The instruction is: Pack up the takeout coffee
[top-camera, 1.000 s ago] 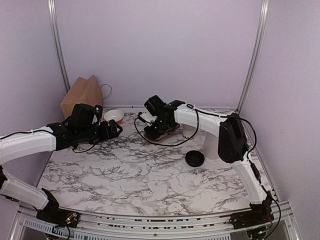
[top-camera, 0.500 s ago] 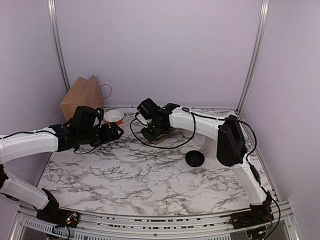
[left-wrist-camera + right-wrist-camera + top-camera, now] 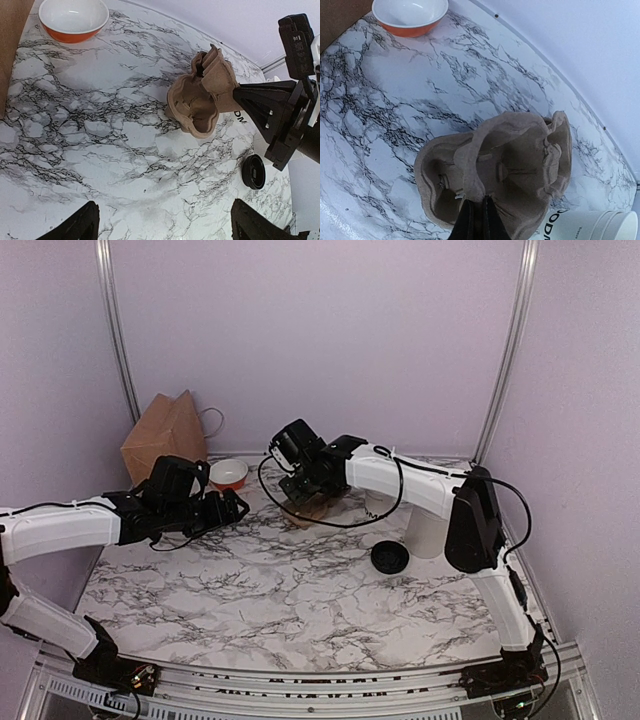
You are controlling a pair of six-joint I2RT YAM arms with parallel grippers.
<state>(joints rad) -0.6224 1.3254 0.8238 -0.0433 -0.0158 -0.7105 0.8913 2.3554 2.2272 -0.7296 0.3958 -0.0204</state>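
Observation:
My right gripper lifts the carrier (image 3: 510, 160) next, draws it back, lowers it onto the bare marble and releases it, as this open space lies below and back.
The round black lid (image 3: 389, 557) lies flat on the marble at centre right, also in the left wrist view (image 3: 253, 171). A white cup with black lettering (image 3: 580, 225) shows beside the carrier; its rim looks doubled, so I cannot tell if it is the single cup or the stack. It stands behind the right arm (image 3: 376, 502). My right gripper (image 3: 477, 212) is shut on the rim of a brown pulp cup carrier (image 3: 510, 160), tilted with one end raised (image 3: 200, 97). My left gripper (image 3: 165, 227) is open and empty over bare marble, left of the carrier.
An orange bowl with a white inside (image 3: 229, 473) sits at the back left, next to a brown paper bag (image 3: 165, 430). A taller white cylinder (image 3: 425, 530) stands right of the lid. Purple walls close off the back and sides.
My right gripper has moved left and slightly up, taking the carrier with it. My left gripper has shifted a little to the right and stays open.

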